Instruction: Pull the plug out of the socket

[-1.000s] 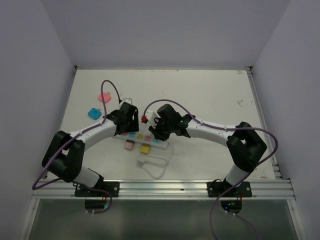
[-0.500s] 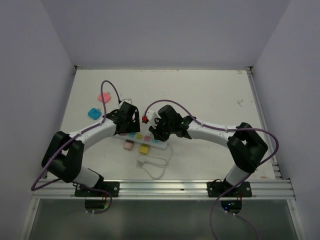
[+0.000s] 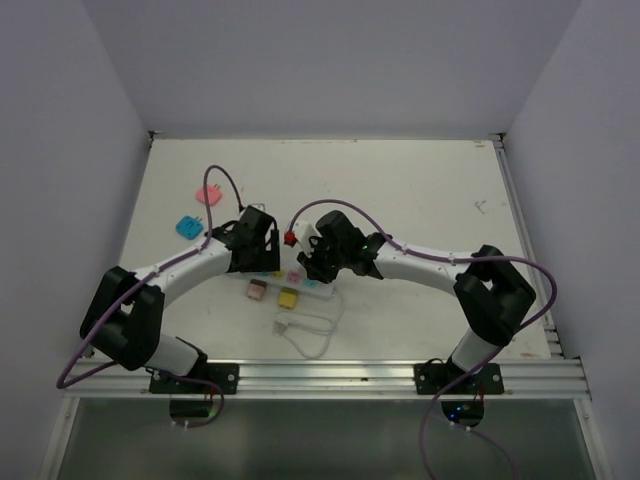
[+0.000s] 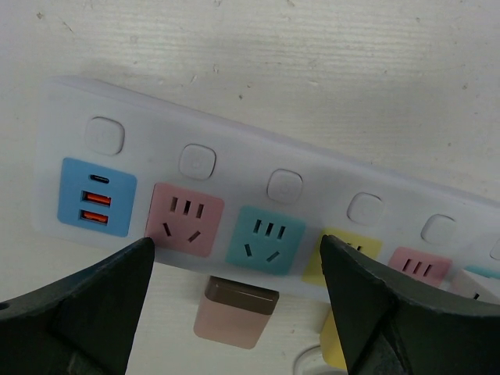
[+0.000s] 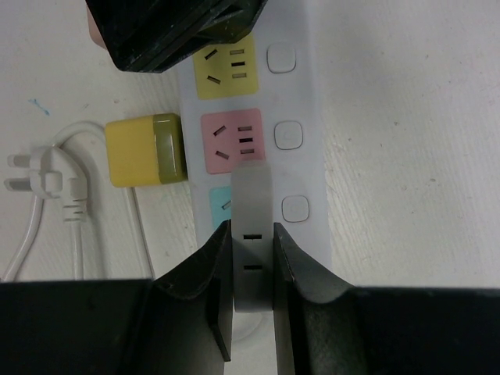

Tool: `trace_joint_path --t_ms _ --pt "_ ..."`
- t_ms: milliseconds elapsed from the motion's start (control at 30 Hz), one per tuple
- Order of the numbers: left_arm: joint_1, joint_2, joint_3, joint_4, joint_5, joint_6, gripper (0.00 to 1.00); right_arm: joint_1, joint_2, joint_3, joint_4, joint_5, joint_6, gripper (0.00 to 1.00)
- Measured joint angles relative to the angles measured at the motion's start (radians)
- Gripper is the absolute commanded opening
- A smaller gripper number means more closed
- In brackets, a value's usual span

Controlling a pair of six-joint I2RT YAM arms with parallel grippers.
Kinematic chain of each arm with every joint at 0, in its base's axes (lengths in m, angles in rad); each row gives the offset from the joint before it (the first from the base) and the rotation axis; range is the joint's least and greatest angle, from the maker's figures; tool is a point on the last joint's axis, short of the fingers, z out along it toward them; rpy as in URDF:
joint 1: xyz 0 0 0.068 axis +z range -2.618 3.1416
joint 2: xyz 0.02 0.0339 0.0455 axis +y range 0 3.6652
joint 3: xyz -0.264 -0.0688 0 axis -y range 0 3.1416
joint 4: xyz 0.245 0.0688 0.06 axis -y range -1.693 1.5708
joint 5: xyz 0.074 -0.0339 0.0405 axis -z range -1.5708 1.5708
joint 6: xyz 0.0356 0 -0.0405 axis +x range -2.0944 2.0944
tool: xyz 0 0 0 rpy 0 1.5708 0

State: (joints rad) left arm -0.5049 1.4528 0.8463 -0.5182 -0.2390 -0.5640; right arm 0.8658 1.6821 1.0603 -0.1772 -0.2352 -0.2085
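Observation:
The bare tabletop lies outward of my gripper, so next my right gripper needs to lift off the teal outlet, carry the plug outward and bring it down to release.
The socket (image 4: 234, 148) is a long white strip with pastel outlet faces, lying near the middle of the table (image 3: 285, 277). My right gripper (image 5: 252, 234) is shut on a pale grey plug (image 5: 252, 195) that stands over the teal outlet near the strip's end. Whether its pins still sit in the outlet is hidden. My left gripper (image 4: 236, 250) hangs open over the other end of the strip, with the pink and teal faces between its fingers and nothing held. From above, both grippers (image 3: 262, 262) (image 3: 315, 268) meet over the strip.
A pink plug (image 4: 236, 311) and a yellow plug (image 5: 144, 150) lie loose on the table beside the strip's near side. The strip's white cord (image 3: 310, 330) loops toward the front rail. Another pink plug (image 3: 209, 194) and a blue one (image 3: 187, 227) lie at the far left.
My left gripper's jaws have spread wider over the strip. The right gripper has kept its hold on the grey plug and hardly moved.

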Motion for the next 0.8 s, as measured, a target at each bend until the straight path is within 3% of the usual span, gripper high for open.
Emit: trace_joint_path --t_ms 533,800 --pt "-0.034 0.087 0.033 0.053 -0.031 0.000 0.81 0.000 0.000 0.005 -0.007 0.002 0.010 0.00" --pt "-0.040 0.106 0.034 0.107 -0.048 -0.002 0.80 -0.001 0.038 0.149 -0.193 0.013 0.010 0.00"
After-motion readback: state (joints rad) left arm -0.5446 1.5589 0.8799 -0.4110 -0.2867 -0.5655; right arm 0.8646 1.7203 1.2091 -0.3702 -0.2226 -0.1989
